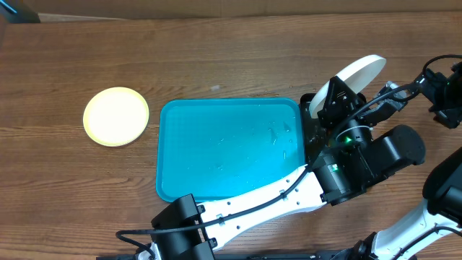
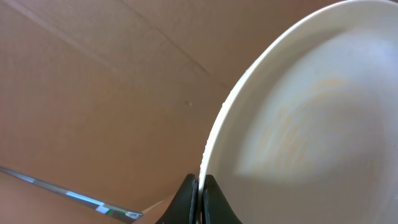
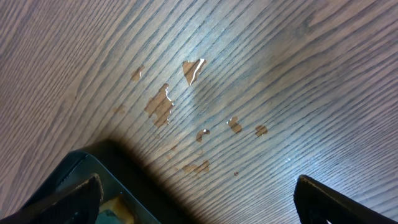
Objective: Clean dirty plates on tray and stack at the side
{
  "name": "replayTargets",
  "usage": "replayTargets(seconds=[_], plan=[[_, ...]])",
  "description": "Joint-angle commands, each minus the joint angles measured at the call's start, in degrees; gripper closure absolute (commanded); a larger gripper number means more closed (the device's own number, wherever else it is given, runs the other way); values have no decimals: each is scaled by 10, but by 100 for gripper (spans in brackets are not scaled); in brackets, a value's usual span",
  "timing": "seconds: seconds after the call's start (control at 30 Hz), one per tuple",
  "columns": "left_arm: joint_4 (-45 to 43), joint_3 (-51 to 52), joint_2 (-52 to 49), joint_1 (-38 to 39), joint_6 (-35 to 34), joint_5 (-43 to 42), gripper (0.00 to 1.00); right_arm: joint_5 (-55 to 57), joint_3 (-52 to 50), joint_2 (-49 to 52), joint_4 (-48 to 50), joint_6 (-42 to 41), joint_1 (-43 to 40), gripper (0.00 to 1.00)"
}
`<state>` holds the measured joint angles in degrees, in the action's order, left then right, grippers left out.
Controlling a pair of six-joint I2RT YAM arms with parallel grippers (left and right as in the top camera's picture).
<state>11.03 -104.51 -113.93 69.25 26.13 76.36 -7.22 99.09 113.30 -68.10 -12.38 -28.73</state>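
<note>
Next, my left gripper swings left in the overhead view, across the turquoise tray toward the pale yellow-green plate, because that plate lies at the side.
The turquoise tray lies in the middle of the table with nothing on it. A pale yellow-green plate lies flat on the table to its left. My left gripper is past the tray's right end, shut on the rim of a white plate and holding it tilted on edge above the table. In the left wrist view the jaws pinch that plate's rim, and faint pale streaks show on its face. My right gripper is open and empty, low over bare wood. A third plate is out of view.
Small wet or scuffed patches mark the wood under my right gripper. The corner of a dark tray with something yellowish in it shows at the lower left of the right wrist view. The right arm stands at the table's right edge.
</note>
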Motion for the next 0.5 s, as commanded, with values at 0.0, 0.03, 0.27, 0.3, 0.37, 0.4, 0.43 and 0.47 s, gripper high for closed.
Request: replayTargets(seconds=[0.0,0.03,0.27,0.3,0.37,0.4,0.43,0.47], plan=[[-6,-14,1,-8,15,18,96,-2,6,-14,4,-2,1,0],[-6,-14,1,-12,2,17,96,-2,6,-14,4,-2,1,0],[92,-14,1,-53,-206,-41,96,-2,6,-14,4,-2,1,0],[123,-14,1,-58,-235,-77,96,-2,6,-14,4,-2,1,0],[186,-14,1,-72,-295,-175,96,-2,6,-14,4,-2,1,0],[211,-14,1,-80,-321,-220,96,-2,6,-14,4,-2,1,0],[233,-14,1,-92,-353,-267,95,-2,6,-14,4,-2,1,0],[251,-14,2,-101,-379,-304,95,-2,6,-14,4,-2,1,0]])
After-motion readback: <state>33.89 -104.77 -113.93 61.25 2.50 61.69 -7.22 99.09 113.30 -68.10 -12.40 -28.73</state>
